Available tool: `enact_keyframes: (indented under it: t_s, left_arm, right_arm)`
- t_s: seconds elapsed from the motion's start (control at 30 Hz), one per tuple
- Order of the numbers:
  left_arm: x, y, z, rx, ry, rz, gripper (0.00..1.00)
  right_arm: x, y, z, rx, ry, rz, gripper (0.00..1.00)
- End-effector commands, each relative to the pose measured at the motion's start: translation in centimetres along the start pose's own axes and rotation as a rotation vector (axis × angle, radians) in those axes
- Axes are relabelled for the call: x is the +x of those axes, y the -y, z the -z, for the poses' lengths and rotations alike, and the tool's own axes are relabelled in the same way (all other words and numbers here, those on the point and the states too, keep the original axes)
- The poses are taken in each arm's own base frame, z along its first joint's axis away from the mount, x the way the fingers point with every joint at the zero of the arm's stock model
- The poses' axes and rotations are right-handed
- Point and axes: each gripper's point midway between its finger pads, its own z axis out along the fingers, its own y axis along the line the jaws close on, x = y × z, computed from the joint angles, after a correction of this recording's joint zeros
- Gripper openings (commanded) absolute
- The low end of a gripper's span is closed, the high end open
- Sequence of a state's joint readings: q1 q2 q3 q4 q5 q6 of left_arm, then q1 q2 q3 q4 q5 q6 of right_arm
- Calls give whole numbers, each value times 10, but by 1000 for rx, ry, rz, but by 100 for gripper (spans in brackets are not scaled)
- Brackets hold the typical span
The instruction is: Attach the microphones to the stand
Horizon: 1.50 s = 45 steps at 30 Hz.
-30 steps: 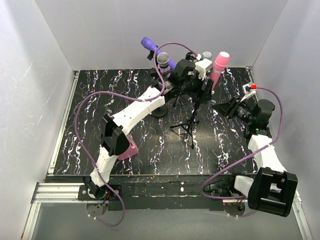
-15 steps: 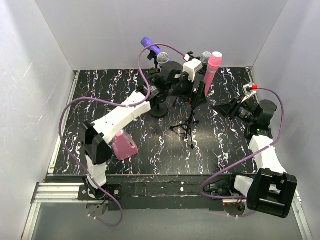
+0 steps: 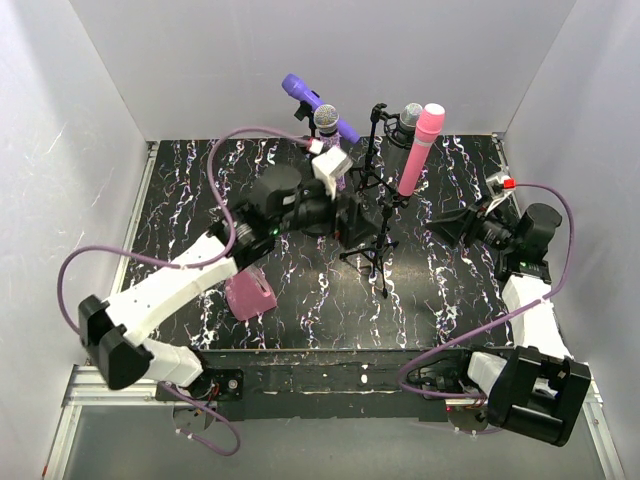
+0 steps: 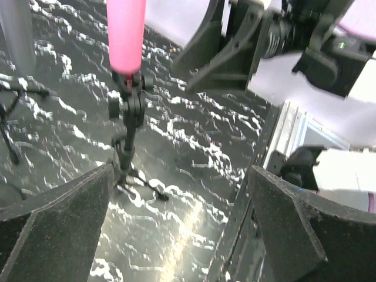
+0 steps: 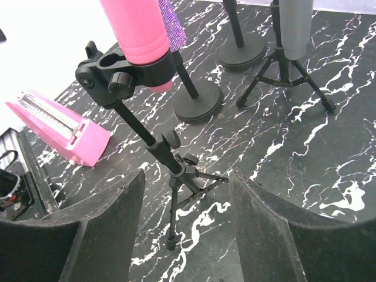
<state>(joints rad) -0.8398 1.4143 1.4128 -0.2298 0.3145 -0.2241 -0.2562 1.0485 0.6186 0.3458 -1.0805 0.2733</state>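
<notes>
The left gripper moves down and across next onto the pole under the pink microphone's clip (image 3: 386, 222) (image 4: 131, 125), which is bare and stands below it, to its right in the top view.
The pink microphone (image 3: 418, 142) (image 4: 126, 32) (image 5: 138, 29) sits tilted in the clip (image 5: 126, 73) of a black tripod stand (image 3: 383, 245) (image 5: 176, 170), and no gripper touches it. Behind it the silver-grey microphone (image 3: 412, 114) (image 5: 295, 23), the glittery purple microphone (image 3: 327, 118) (image 5: 172, 26) and the plain purple microphone (image 3: 312, 102) rest on their own stands. My left gripper (image 3: 348, 212) (image 4: 176, 229) hangs open and empty to the left of the pink one's stand. To its right, my right gripper (image 3: 452, 224) (image 5: 185, 235) is open and empty, facing the tripod.
A squat pink wedge block (image 3: 248, 295) (image 5: 59, 129) lies on the black marbled table (image 3: 450, 300) near the left arm. Round stand bases (image 5: 198, 100) and tripod legs (image 5: 285, 76) crowd the back middle. White walls (image 3: 70, 150) enclose the table on three sides.
The left gripper opened, let go of the pink microphone and drew back left and toward me. The microphone stays in its clip. The right gripper's jaws have stayed open.
</notes>
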Motion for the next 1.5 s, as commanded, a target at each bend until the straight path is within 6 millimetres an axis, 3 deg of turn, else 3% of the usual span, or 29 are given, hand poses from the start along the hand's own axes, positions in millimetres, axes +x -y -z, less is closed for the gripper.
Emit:
enact_keyframes:
  t_s: [0.0,0.17,0.37,0.6,0.77,1.0,1.17,1.47]
  left_arm:
    - [5,5,41,-15,112,-10,98]
    - [52,-1,66,-40,112,19,98]
    - [83,-10,74,-60,147,33,98]
    - [123,-25,54,-68,104,50,98]
    - [139,-29,31,-29,93,-11,98]
    - [146,-21,-4,35,111,-231,98]
    - [146,-32,-28,12,156,-311,98]
    - [114,-49,-69,-43,274,-300,97]
  right_arm:
    - [-17,-6,9,-11,3,133,67]
    - [-18,-3,14,-7,2,128,67]
    - [-21,-3,17,-9,5,130,67]
    - [-19,-3,17,-15,2,121,66]
    - [-19,-2,18,-16,1,118,67]
    - [-17,-1,18,-25,-4,105,67]
    - [-18,-1,18,-25,-3,106,67]
    - [-17,-2,18,-29,-5,103,66]
